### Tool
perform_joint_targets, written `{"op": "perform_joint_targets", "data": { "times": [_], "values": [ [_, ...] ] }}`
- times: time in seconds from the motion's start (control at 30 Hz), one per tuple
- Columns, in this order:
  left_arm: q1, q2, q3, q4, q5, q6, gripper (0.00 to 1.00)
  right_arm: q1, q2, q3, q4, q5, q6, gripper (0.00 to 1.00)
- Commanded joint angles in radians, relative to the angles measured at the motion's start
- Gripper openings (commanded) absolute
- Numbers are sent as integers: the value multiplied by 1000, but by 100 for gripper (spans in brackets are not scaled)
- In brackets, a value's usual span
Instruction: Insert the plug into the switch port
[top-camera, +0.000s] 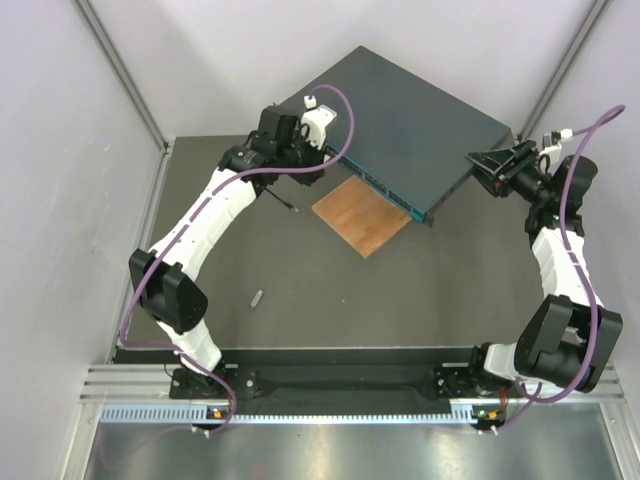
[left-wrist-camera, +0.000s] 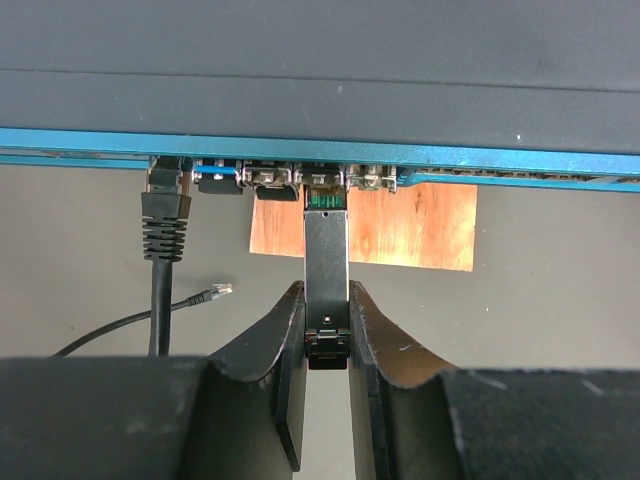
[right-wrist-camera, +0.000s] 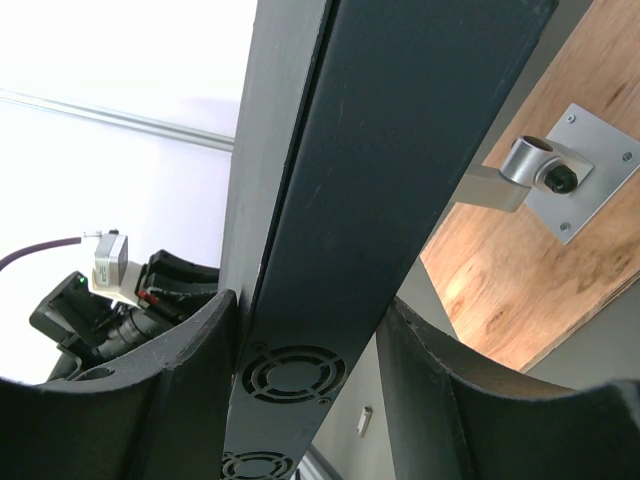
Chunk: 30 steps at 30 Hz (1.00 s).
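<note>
My left gripper should push toward the switch's teal front side (left-wrist-camera: 500, 155) next and slide the plug into the middle socket (left-wrist-camera: 322, 185) before it lets go, because the plug's green-edged end still shows outside.
The switch (top-camera: 400, 115) is held up above the back of the table on a stand, its teal front face (left-wrist-camera: 500, 155) carrying a row of small sockets. My left gripper (left-wrist-camera: 327, 312) is shut on the plug (left-wrist-camera: 326, 255), a long dark metal module. The plug's green-edged tip sits at the mouth of a middle socket (left-wrist-camera: 322, 185); how deep it sits I cannot tell. From above, the left gripper (top-camera: 318, 150) is at the left end of the front face. My right gripper (right-wrist-camera: 310, 330) is shut on the switch's right side, and the vented side panel (right-wrist-camera: 300, 375) fills the gap between its fingers (right-wrist-camera: 190, 380).
A black cable (left-wrist-camera: 165, 225) is plugged in left of the plug, and a loose connector (left-wrist-camera: 215, 292) lies on the table. A thin wooden board (top-camera: 362, 215) lies under the switch's front edge. A small grey piece (top-camera: 257, 297) lies mid-table. Grey walls enclose the back.
</note>
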<state>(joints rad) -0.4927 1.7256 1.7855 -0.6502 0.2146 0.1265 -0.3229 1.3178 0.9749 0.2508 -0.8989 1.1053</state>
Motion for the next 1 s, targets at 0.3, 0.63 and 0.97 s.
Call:
{"op": "perform_joint_targets", "data": {
  "times": [0.3,0.63,0.97],
  "values": [
    [8,0,28,23,-11,12,0,16,-8,2,68,-20,-18,0],
    [8,37,45,29,3,-2,0,16,1,1,68,-21,-18,0],
    [8,29,80,40,17,-24,0,16,0,-2,67,-21,-21,0]
  ]
}}
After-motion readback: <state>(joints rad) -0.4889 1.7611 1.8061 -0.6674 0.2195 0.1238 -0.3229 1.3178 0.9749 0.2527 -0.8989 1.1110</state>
